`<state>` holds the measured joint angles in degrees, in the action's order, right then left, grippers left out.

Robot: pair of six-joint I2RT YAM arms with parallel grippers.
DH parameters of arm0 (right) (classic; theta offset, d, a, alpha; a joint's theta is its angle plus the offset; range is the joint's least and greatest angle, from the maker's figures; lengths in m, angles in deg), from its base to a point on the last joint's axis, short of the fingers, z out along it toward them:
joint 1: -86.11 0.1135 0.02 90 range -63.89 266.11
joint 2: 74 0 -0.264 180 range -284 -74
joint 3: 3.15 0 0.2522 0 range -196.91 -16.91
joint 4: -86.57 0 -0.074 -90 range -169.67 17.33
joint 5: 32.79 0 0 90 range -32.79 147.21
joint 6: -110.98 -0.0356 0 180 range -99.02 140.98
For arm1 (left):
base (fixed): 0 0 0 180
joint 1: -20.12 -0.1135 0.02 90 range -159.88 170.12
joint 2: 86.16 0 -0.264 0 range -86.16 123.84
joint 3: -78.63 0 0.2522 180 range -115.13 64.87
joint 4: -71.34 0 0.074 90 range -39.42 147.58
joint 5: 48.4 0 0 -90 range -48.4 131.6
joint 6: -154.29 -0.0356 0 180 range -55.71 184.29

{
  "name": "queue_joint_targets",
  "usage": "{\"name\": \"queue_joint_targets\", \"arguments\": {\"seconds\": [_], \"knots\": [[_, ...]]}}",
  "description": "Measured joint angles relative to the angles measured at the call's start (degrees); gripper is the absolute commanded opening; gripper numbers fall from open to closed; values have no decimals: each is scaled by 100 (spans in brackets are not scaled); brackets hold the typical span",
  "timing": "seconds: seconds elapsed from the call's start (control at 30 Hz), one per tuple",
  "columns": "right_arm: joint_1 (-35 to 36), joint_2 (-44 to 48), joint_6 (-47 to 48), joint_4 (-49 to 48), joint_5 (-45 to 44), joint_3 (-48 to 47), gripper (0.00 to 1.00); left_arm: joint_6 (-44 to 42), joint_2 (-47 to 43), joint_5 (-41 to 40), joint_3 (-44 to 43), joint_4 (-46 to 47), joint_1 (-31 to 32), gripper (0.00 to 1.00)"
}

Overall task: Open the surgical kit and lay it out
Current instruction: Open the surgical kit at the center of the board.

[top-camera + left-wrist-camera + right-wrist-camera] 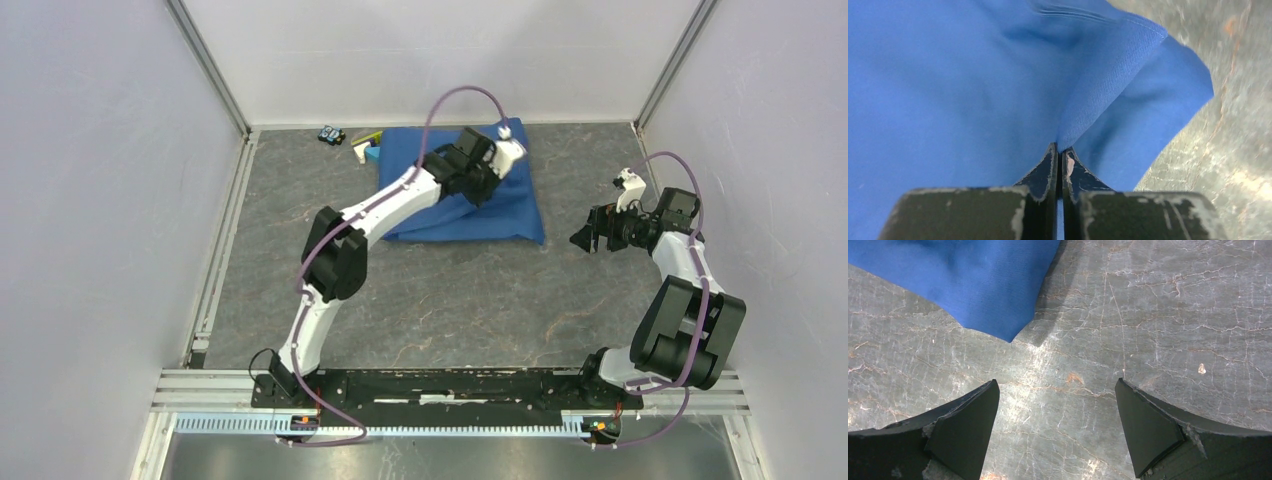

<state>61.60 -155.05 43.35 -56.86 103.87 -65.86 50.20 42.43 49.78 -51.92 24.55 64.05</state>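
The gripped fold of the blue cloth is over the bundle, so I will swing my left gripper to the left in the top view, past the block toy toward the wall, next.
The large blue cloth wrap (470, 205) lies folded as a bundle at the back middle of the table. My left gripper (488, 190) is over it, shut on a fold of the blue cloth (1098, 100); the fold runs up from between the closed jaws of this gripper (1062, 150). My right gripper (592, 236) hovers open and empty over bare table to the right of the bundle; its wide-apart jaws (1057, 390) face the bundle's near right corner (998, 315). The tray, pan, instruments and packets are hidden.
A white-yellow-blue block toy (366, 148) and a small dark toy car (331, 135) sit at the back left of the bundle. White walls enclose the grey marbled tabletop (450, 300). A metal rail (450, 385) runs along the near edge.
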Motion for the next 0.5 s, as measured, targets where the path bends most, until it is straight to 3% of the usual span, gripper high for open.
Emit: {"name": "queue_joint_targets", "arguments": {"seconds": [0.13,0.23,0.37,0.5], "knots": [[0,0,-2,9,4,-13,94,938,-463,188,151,328,-636,2],[0,0,0,37,4,-33,94,1851,-1342,424,859,852,-1534,2],[0,2,2,46,0,-35,93,2946,-3075,496,2688,1897,-3222,2],[0,4,2,42,-17,-35,94,3316,-4999,83,4848,2594,-4839,2]]}}
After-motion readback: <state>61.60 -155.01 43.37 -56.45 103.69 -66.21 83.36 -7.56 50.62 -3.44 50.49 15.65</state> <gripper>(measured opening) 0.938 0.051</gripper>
